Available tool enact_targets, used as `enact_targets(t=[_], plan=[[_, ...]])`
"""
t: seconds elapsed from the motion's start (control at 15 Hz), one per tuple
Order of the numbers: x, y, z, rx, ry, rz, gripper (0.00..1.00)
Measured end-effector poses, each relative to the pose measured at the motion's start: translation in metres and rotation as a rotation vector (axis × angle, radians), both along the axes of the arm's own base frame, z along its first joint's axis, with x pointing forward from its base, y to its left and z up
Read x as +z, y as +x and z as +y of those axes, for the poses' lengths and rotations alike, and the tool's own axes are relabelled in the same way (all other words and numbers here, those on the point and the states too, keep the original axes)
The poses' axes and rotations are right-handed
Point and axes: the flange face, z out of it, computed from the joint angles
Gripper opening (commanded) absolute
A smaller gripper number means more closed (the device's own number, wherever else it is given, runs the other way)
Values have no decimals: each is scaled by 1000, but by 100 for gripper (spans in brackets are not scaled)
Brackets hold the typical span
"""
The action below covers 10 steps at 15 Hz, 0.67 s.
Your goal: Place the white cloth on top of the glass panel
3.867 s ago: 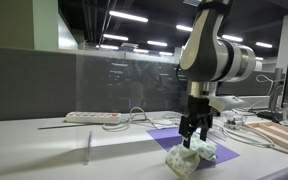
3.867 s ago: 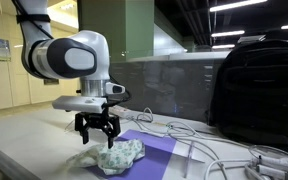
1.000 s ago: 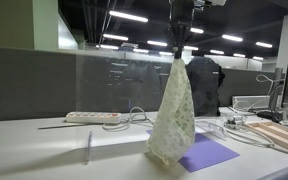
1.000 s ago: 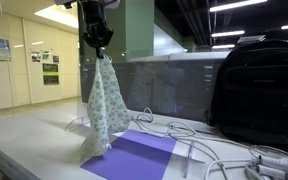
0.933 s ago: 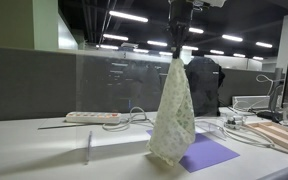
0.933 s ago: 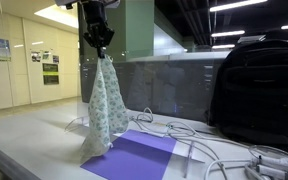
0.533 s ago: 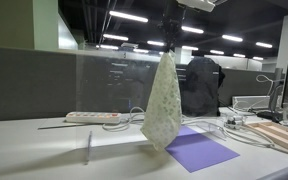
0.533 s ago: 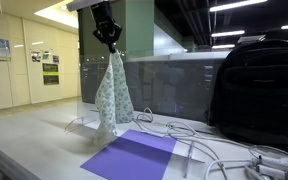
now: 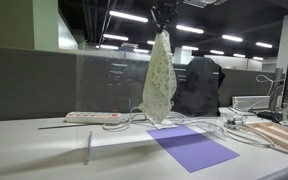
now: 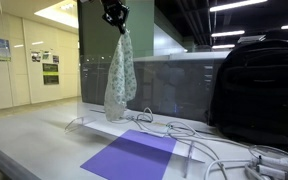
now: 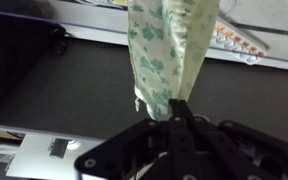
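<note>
The gripper needs to move outward across the glass panel's upper edge next and then down to release the pinched corner of the cloth, since the top of the cloth is already clear of that edge.
The white cloth (image 9: 160, 80), printed with small green patterns, hangs full length from one corner. My gripper (image 9: 163, 20) is shut on that corner, high above the table. In both exterior views the cloth (image 10: 120, 75) dangles clear of the table, close to the upright glass panel (image 9: 109, 90), and its top reaches above the panel's upper edge. Whether it hangs in front of the panel or over it, I cannot tell. In the wrist view my fingers (image 11: 174, 108) pinch the cloth (image 11: 164, 45), which runs away from the camera.
A purple mat (image 9: 192, 148) lies on the table below. A black backpack (image 10: 259, 90) stands behind the panel (image 10: 174, 90). A white power strip (image 9: 92, 117) and several cables (image 10: 219, 155) lie around. A wooden tray (image 9: 284, 135) sits at the table's edge.
My gripper has risen and moved toward the glass panel with the cloth in it. The cloth's lower end has lifted off the purple mat and now hangs free.
</note>
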Motion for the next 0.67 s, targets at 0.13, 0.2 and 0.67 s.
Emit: enact_targets(t=[0.13,0.2,0.67], plan=[[17,6,-7,-7,-6,-70,0],[22,10,-12,-15,-9,-98,0],[8,57,-53,-157,-81,-184,0]])
